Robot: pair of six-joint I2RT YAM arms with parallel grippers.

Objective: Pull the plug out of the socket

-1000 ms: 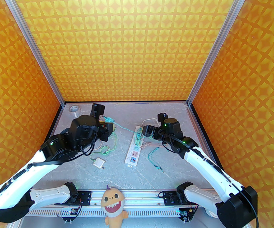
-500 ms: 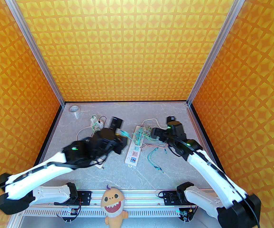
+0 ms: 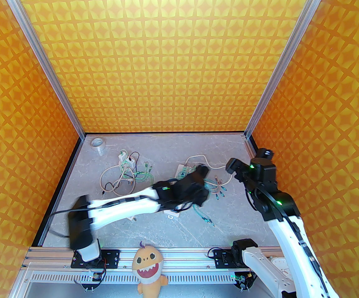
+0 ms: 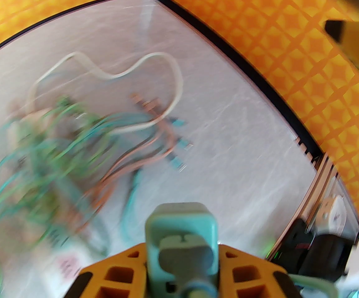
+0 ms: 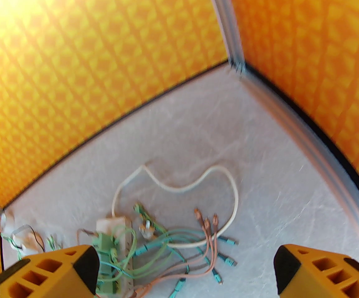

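The bare tabletop beside the loose teal ends is clear, so my left gripper needs to move away from the socket next, over that spot, to release the plug.
My left gripper (image 4: 181,250) is shut on a teal plug (image 4: 181,228), which sits between its orange fingers (image 4: 117,272) with the cable end towards the camera and the prongs hidden. In the top view the left wrist (image 3: 191,188) lies across the socket (image 3: 179,170), a white power strip of which the far end and a near corner show. In the left wrist view the socket (image 4: 64,259) is a blur at lower left under tangled cables. My right gripper (image 5: 185,268) stands open, back from the socket (image 5: 112,228). It hangs at the right (image 3: 232,166).
Green, teal and pink cables (image 3: 218,189) spread right of the strip, with loose ends (image 3: 207,219) nearer the front. A white adapter with looped wires (image 3: 124,158) and a tape roll (image 3: 98,142) lie far left. A plush toy (image 3: 148,267) sits on the front rail.
The left arm has swung from the far left across to the power strip, keeping the teal plug in its grip. The right arm has drawn back from the strip towards the right wall.
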